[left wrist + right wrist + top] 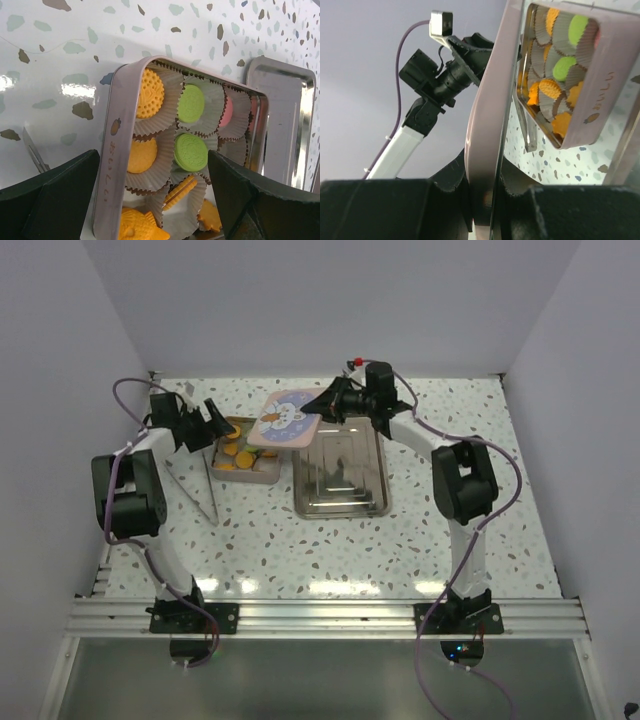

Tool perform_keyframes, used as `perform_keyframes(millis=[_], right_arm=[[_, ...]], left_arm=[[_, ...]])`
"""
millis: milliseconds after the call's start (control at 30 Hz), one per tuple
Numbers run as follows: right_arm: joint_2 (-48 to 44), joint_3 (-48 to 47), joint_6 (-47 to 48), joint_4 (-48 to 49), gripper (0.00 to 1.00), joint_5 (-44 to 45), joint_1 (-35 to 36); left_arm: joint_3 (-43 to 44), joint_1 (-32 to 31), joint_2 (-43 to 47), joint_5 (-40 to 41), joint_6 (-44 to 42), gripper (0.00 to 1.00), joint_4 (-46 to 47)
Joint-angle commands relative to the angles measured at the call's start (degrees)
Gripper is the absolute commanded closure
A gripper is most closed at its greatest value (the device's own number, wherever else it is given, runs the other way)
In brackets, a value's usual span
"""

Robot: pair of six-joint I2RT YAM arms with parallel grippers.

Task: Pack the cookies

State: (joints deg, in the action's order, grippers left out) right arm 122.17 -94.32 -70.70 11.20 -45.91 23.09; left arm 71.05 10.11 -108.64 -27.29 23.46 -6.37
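Note:
My right gripper holds the lid by its rim and should go down next until the lid sits over the open top of the lilac tin (262, 476) (557, 65), then let go of the lid's rim, since the cookies lie uncovered.
The cookies (190, 150) lie in paper cups inside an open lilac tin (112, 150): orange, green and one pink. In the top view the tin (262, 476) sits at the back left with the cookies (237, 452) showing. My left gripper (152, 200) hangs open above the tin's near end, one finger on each side of it, holding nothing. It shows at the tin's left end in the top view (212, 425). My right gripper (490, 195) is shut on the rim of the tin's lid (487, 125). The lid (285, 420) hangs tilted over the tin's right part, right gripper (324, 403) at its edge.
A shiny metal tray (340, 475) sits right of the tin, also visible in the left wrist view as the tray (285, 115). Metal tongs (195, 485) lie left of the tin on the speckled table. White walls close in the back and sides.

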Motion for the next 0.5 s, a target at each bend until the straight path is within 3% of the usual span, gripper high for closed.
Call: perform_keyframes(millis=[0, 467], right_arm=[[-2.73, 0.72, 0.47, 4.26, 1.00, -2.42, -2.26], [5.36, -3.68, 4.16, 3.65, 1.00, -4.71, -3.58]], left_arm=[[2.43, -1.58, 0.01, -1.54, 0.09, 0.05, 2.07], [-1.96, -11.42, 2.64, -3.56, 6.15, 0.06, 3.29]])
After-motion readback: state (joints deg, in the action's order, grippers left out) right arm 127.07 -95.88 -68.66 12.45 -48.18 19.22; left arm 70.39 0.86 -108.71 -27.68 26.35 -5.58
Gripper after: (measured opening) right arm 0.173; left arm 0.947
